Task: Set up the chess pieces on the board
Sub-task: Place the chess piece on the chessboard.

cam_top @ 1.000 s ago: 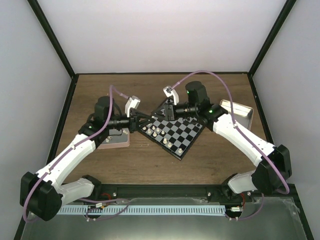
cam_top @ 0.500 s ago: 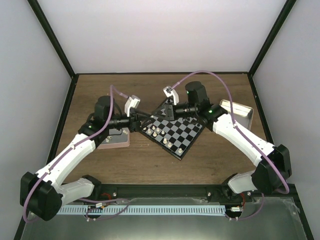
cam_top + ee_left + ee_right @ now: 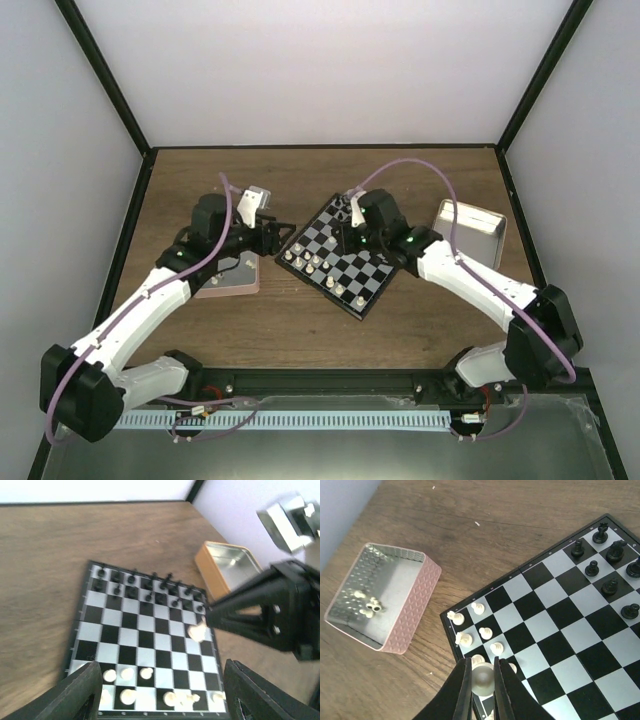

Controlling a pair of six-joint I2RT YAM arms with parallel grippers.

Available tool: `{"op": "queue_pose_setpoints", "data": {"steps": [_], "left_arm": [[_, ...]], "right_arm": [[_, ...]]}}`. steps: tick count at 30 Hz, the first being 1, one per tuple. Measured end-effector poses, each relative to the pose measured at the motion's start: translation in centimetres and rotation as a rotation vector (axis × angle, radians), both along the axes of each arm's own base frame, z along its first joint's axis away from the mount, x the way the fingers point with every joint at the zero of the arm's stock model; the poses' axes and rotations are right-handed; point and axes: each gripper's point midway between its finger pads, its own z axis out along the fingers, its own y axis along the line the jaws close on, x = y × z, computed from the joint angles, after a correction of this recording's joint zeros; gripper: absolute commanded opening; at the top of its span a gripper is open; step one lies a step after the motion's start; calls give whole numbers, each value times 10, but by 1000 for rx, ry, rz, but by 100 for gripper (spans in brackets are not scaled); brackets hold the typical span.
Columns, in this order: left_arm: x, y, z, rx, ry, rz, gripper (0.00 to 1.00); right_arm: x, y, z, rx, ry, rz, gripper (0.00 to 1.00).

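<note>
My piece should go on the near row's empty square (image 3: 319,276) between white pieces: my right gripper next moves back and down and releases it.
The board (image 3: 372,268) lies turned like a diamond at mid-table. Black chess pieces (image 3: 610,586) stand along its far side and cream-white ones (image 3: 485,632) along its near-left side. My right gripper (image 3: 482,671) hangs over the middle of the board, shut on a cream-white piece (image 3: 482,682) whose round base shows between the fingers. That held piece (image 3: 197,631) also shows in the left wrist view, above the board. My left gripper (image 3: 161,674) stands wide open and holds nothing. It sits just off the board's left corner (image 3: 275,232).
A pink tray (image 3: 415,607) (image 3: 232,282) with a few small pieces inside sits left of the board, under my left arm. A tan box with a silvery inside (image 3: 478,228) stands to the board's right. Black frame posts edge the table.
My left gripper opened and drew back to the left off the board. My right gripper closed on a cream-white piece and drew back from my left gripper, over the board.
</note>
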Motion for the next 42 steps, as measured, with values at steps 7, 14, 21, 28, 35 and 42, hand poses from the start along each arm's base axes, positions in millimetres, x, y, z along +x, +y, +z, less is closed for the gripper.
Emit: {"op": "queue_pose_setpoints", "data": {"steps": [7,14,21,28,35,42], "left_arm": [[16,29,19,24,-86,195,69],[25,49,21,27,-103,332,69],[28,54,16,20,-87,371,69],[30,54,11,26,-74,376,69],[32,53,7,33,-63,375,69],[32,53,5,37,-60,375,70]], "right_arm": [[-12,21,-27,-137,-54,26,2],[-24,41,-57,-230,-61,80,1],[-32,50,-83,-299,-45,119,1],[-34,51,-103,-340,-19,141,2],[-36,49,-128,-391,25,156,3],[-35,51,-137,-416,41,161,3]]}}
